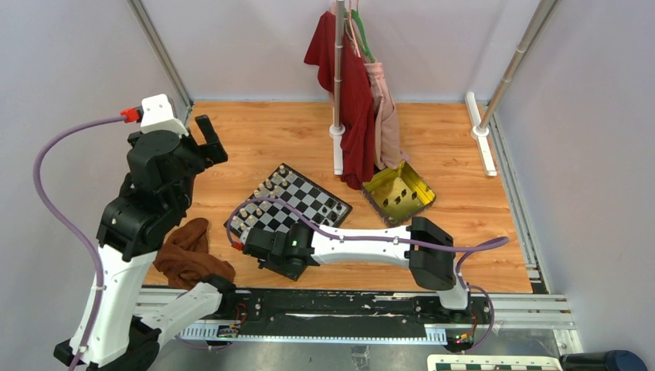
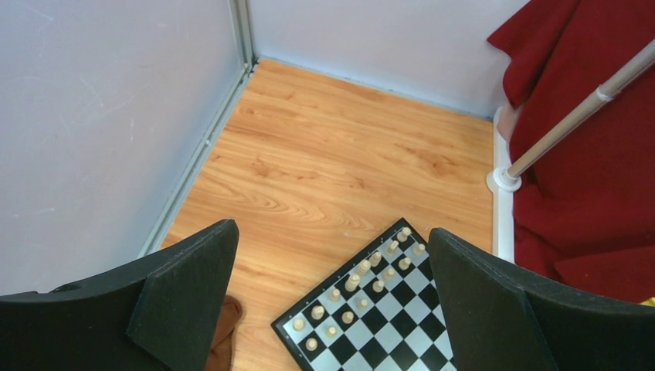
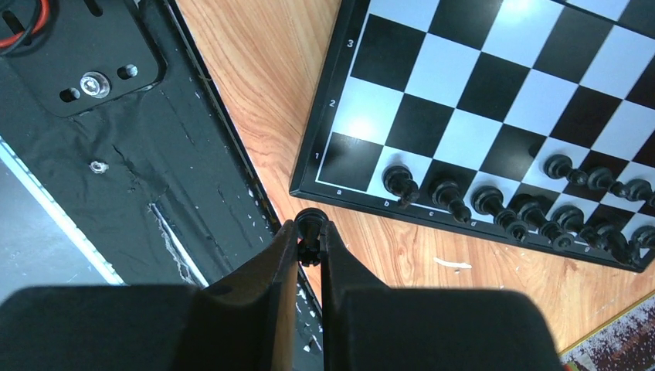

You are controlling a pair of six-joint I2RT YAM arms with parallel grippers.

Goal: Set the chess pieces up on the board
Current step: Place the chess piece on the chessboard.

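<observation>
The corner square [image 3: 350, 162] is empty at the black row's end, so my right gripper will next move outward past the board's edge and lower the black piece there.
The board [image 1: 290, 202] lies angled on the wooden table. Cream chess pieces [image 2: 363, 267] fill two rows along its far-left side. Black chess pieces [image 3: 494, 201] line the opposite edge, starting from the b file. My right gripper [image 3: 309, 239] is shut on a small black piece [image 3: 309, 224], held over the wood just off the board's [image 3: 479, 100] corner by square a1. In the top view that gripper [image 1: 259, 246] sits low at the board's near corner. My left gripper [image 2: 330, 229] is open and empty, raised high over the back left [image 1: 208, 139].
A brown cloth [image 1: 189, 251] lies crumpled at the near left. A gold tray [image 1: 398, 193] rests right of the board. A stand [image 1: 337, 131] with red and pink garments [image 1: 347, 100] rises behind it. The black mounting rail [image 3: 93, 116] runs beside the held piece.
</observation>
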